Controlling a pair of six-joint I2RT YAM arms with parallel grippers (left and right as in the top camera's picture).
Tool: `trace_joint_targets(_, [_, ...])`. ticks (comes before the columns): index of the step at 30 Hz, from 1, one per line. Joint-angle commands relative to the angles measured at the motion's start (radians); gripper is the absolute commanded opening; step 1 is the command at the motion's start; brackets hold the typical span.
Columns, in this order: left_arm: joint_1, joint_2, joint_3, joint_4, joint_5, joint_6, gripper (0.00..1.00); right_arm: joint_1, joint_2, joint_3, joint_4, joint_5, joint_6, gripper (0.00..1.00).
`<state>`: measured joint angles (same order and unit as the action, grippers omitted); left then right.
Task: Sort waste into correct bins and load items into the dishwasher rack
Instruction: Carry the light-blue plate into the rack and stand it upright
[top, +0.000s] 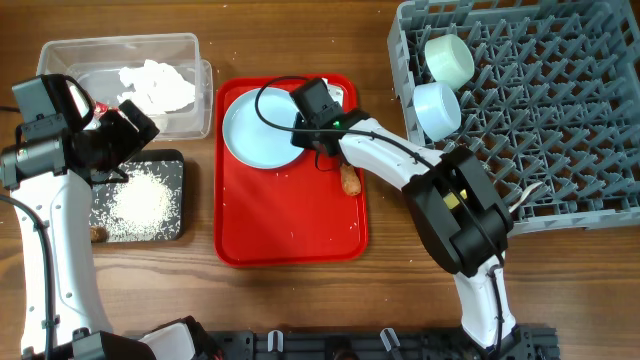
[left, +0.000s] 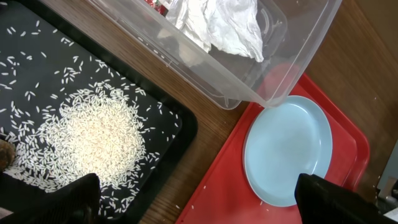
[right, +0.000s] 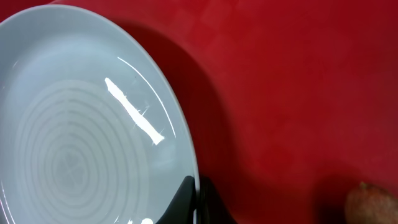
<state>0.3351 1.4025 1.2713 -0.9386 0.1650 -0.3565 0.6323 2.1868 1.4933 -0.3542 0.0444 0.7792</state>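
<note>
My right gripper lifts the plate past the cup and bowl next, then tilts and lowers it into the empty slots beside them in the grey rack.
My right gripper (top: 308, 138) is shut on the right rim of the pale blue plate (top: 255, 125), which lies on the red tray; the right wrist view shows the fingers (right: 198, 199) pinching the rim of the plate (right: 81, 137). A brownish, lumpy thing (top: 349, 180) lies on the tray just right of it. My left gripper (left: 199, 205) is open and empty, above the gap between the black tray (top: 170, 165) and the red tray. Rice (top: 135, 205) and a brown lump (top: 97, 233) lie on the black tray. The clear tub (top: 60, 55) holds white tissue (top: 158, 85).
The red tray (top: 290, 225) sits mid-table. The grey rack (top: 560, 110) stands at the right, with a pale yellowish cup (top: 448, 58) and a pale blue bowl (top: 437, 108) on their sides in its left part. A few rice grains lie on the red tray.
</note>
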Motion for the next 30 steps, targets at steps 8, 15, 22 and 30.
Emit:
trace_joint_targets(8, [0.003,-0.002,0.014,0.002,-0.002,0.012,1.00,-0.092,-0.460,-0.011,-0.156,0.275,-0.312,0.04])
trace_joint_targets(15, [0.003,-0.002,0.014,0.002,-0.002,0.012,1.00,-0.288,-0.729,-0.011,-0.092,0.880,-0.761,0.04])
trace_joint_targets(22, [0.003,-0.002,0.014,0.002,-0.002,0.012,1.00,-0.488,-0.631,-0.014,-0.062,0.901,-0.941,0.04])
trace_joint_targets(30, [0.003,-0.002,0.014,0.002,-0.002,0.012,1.00,-0.542,-0.470,-0.014,-0.050,1.004,-1.122,0.04])
